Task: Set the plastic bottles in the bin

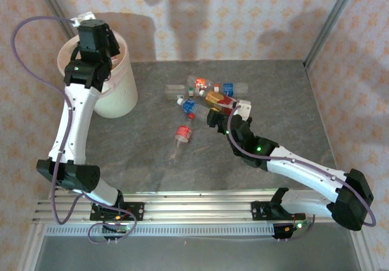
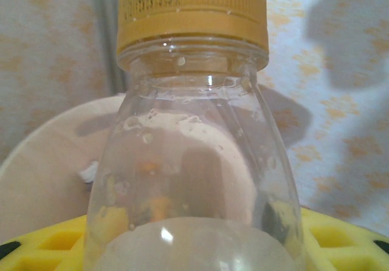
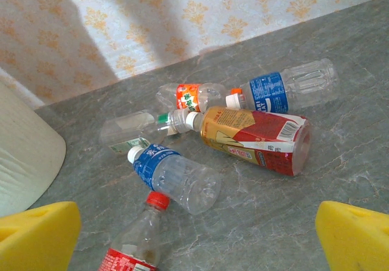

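Note:
I need to swing my left gripper toward the bin's left side and down over the bin to release, because the bin's opening (image 1: 67, 57) (image 2: 55, 161) shows mostly beside the held bottle.
My left gripper (image 1: 92, 39) hangs over the white bin (image 1: 118, 98) and is shut on a clear bottle with a yellow cap (image 2: 194, 161), held upright between its yellow fingers (image 2: 51, 240). The bin's pale rim (image 2: 42, 155) curves behind the bottle. Several bottles lie on the grey table: a blue-label one (image 3: 173, 172), a red-cap one (image 3: 137, 240), a gold-and-red one (image 3: 255, 138), a green-cap one (image 3: 127, 128), an orange-label one (image 3: 189, 96) and a bigger blue-label one (image 3: 285, 89). My right gripper (image 3: 194, 240) is open just short of them, nothing between its pads (image 3: 36, 234).
The bottle cluster (image 1: 206, 95) sits mid-table, with the red-label bottle (image 1: 183, 132) lying apart toward the front. Patterned walls close the back and sides. The bin's side (image 3: 21, 161) shows at the left of the right wrist view.

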